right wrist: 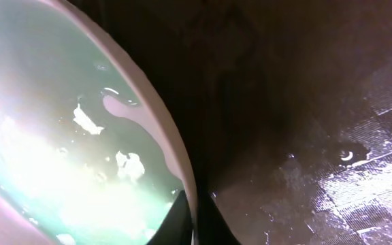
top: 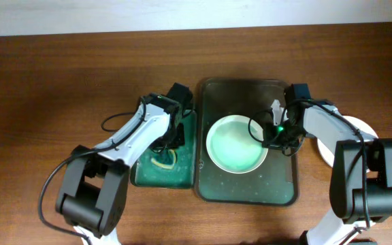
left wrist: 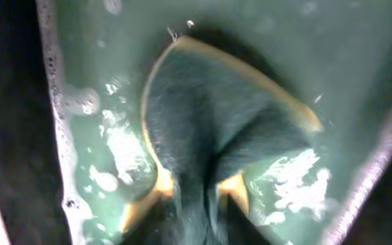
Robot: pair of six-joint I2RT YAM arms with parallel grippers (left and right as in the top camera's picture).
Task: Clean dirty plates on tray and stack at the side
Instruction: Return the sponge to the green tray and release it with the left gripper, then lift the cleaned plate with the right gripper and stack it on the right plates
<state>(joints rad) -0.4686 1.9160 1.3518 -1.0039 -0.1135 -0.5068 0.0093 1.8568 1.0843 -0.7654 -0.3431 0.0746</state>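
I need to lift my right gripper's plate next and tilt it over the tray, because teal liquid pools inside the plate. Then I need to bring it down onto the second white plate (top: 362,126) and let go.
One white plate (top: 235,144) lies in the dark olive-grey tray (top: 247,190), its inside wet with a teal film. My right gripper (top: 272,136) is shut on the plate's right rim; in the right wrist view the fingers (right wrist: 194,219) pinch the rim of the plate (right wrist: 60,136) above the wet tray floor (right wrist: 318,136). My left gripper (top: 165,146) is over the small green tray (top: 148,178), shut on a dark green and yellow sponge (left wrist: 209,129) that folds between the fingers (left wrist: 196,204). A second white plate (top: 359,127) lies on the table at the right, partly hidden by the right arm.
The green tray (left wrist: 332,61) holds soapy water and foam. Both arms reach in from the front edge, with cables hanging near them. Brown table surrounds the trays, with a pale wall edge at the back.
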